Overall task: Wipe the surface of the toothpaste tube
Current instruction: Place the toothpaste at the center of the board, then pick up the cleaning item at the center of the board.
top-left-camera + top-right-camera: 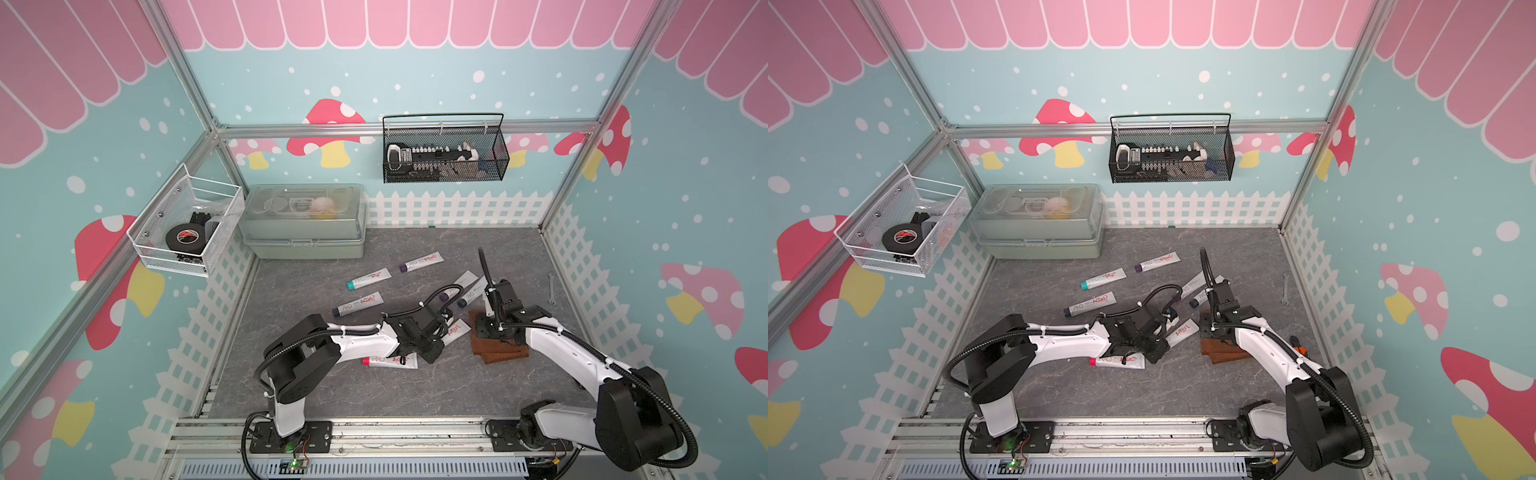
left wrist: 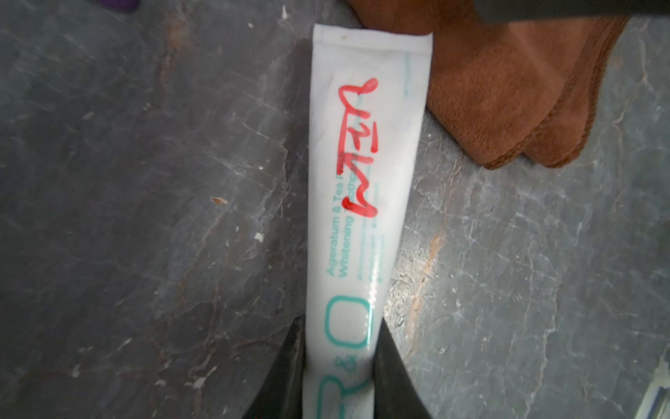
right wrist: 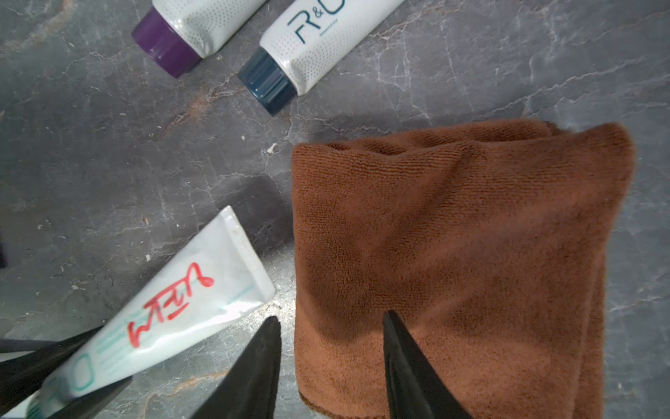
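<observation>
The bare tabletop (image 2: 446,272) beside the brown cloth is just below my left gripper, so I should next move the gripper gently down and slightly back to let go of the toothpaste tube (image 2: 362,181).
A white toothpaste tube (image 2: 362,181) with a red scribble on it is held just above the grey tabletop, and my left gripper (image 2: 340,323) is shut on its cap end. In both top views it (image 1: 456,330) (image 1: 1183,331) lies just left of a folded brown cloth (image 1: 498,353) (image 1: 1225,353). My right gripper (image 3: 331,317) is open and low over the cloth (image 3: 453,235). One finger is over the fabric, the other over bare table beside the cloth's edge. The tube's flat end (image 3: 232,254) stops short of the cloth.
Several more tubes lie around: teal cap (image 1: 369,278), purple cap (image 1: 422,262), pink cap (image 1: 390,360), plus two close behind the cloth (image 3: 188,32) (image 3: 315,43). A lidded box (image 1: 305,222) stands at back left, a wrench (image 1: 551,289) at right.
</observation>
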{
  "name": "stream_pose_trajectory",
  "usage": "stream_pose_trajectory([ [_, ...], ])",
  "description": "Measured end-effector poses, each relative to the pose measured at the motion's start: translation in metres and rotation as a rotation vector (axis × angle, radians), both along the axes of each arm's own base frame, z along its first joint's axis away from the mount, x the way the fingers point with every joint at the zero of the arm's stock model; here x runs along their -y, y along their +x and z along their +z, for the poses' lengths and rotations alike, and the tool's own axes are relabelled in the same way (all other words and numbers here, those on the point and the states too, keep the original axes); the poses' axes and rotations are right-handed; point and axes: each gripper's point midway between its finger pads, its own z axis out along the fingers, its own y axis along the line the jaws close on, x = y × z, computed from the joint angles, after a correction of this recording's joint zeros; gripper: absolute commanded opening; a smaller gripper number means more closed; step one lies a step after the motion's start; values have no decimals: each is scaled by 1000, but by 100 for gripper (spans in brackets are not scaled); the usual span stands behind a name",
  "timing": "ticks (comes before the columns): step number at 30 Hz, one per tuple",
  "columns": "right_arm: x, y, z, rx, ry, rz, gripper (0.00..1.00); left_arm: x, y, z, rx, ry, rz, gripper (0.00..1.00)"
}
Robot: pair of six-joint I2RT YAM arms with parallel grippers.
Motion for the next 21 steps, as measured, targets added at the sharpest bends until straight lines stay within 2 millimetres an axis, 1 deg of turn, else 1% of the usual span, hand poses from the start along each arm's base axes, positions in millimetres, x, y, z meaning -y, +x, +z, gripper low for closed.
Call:
stream_pose_trajectory([
  [5, -1, 5, 2, -8, -7, -3, 45, 2, -7, -11, -3, 27, -13, 16],
  [8, -2, 13, 1, -16, -18, -6, 45, 6, -10, -11, 8, 31, -22, 17],
  [9, -2, 15, 1, -18, -22, -6, 45, 7, -12, -11, 9, 32, -26, 19],
  [15, -5, 29, -11, -61, -45, -9, 44, 10, -19, -13, 23, 30, -27, 38],
  [21, -8, 41, -25, -97, -60, -9, 43, 0, -21, -14, 39, 3, 3, 40],
])
